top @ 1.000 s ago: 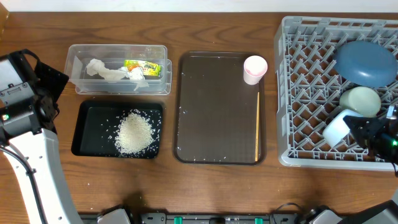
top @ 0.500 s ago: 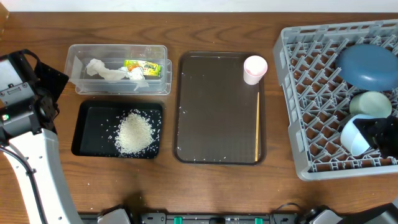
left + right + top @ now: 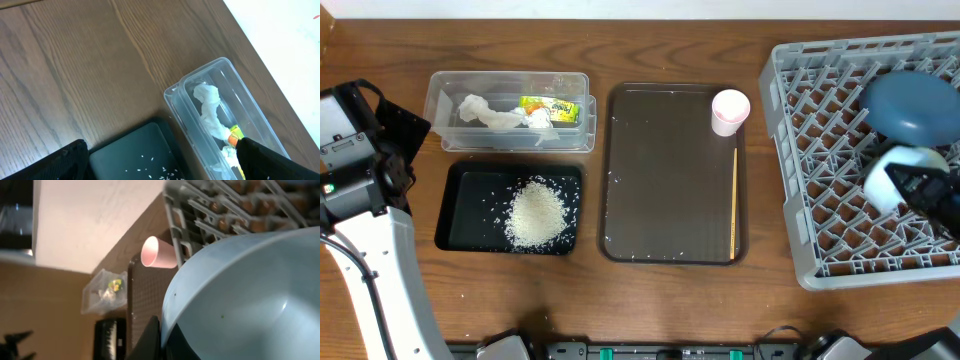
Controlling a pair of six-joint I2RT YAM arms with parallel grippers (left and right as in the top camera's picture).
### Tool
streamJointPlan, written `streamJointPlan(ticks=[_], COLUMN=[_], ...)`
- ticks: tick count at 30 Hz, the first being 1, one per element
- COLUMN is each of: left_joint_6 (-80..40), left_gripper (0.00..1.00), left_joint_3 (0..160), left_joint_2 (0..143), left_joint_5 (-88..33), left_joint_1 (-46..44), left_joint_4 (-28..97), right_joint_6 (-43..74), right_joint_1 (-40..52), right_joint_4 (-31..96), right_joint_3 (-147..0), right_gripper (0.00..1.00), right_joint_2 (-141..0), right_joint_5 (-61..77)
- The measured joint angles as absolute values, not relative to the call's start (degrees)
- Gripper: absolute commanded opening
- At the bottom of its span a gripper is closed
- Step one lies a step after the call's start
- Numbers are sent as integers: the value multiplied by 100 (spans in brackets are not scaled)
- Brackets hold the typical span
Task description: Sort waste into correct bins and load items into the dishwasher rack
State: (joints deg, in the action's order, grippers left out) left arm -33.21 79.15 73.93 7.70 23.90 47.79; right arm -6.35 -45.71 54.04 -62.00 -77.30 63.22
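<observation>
I should move my right gripper to the left in the overhead view and down to release the light blue bowl, because empty rack slots lie below it on that side.
My right gripper (image 3: 920, 190) is shut on the rim of the light blue bowl (image 3: 882, 180), holding it tilted over the grey dishwasher rack (image 3: 820, 150), just in front of the dark blue plate (image 3: 910, 105). In the right wrist view the bowl (image 3: 250, 295) fills the lower right of the frame and my fingers (image 3: 162, 340) pinch its rim. I cannot make out the mint green bowl. The pink cup (image 3: 730, 110) and chopsticks (image 3: 734, 200) are on the brown tray (image 3: 670, 170). Rice (image 3: 536, 213) lies in the black tray (image 3: 455, 215). Tissue (image 3: 485, 113) and wrapper (image 3: 548, 108) lie in the clear tub (image 3: 510, 80). My left gripper (image 3: 165, 167) is open and empty, left of both bins.
The left arm (image 3: 360, 150) stands at the table's left edge. The rack sits skewed at the right edge of the table. The left wrist view shows the tub (image 3: 225, 115) and a corner of the black tray (image 3: 140, 155). A white wall runs behind the table.
The rack shifted right and turned slightly a second ago. My right gripper carried the light blue bowl from the rack's near side back toward the dark blue plate. The left arm stayed still.
</observation>
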Motion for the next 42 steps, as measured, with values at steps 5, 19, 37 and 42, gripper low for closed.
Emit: streamJointPlan(ticks=[5,19,37,42], left_joint_6=[-3321,-3321,-3321,-3321], left_gripper=[96,96,96,96], left_joint_3=[7915,7915,7915,7915], left_joint_2=[7393,7393,7393,7393], left_joint_5=[770,770,770,770], left_joint_1=[2390,2390,2390,2390], left_joint_4=[4781,4781,4779,4781], right_joint_6=[-790,709,904,945], right_joint_1=[-3793,-2596,-2689,-2692], right_joint_4=[4635,3249,3918,4091], right_joint_3=[-6202,-6219,-6346,-6344], right_gripper=[1,1,14,14], right_joint_2=[-7730,-8392,-8646,-8460], right_joint_5=[6447,5741,4845,4272])
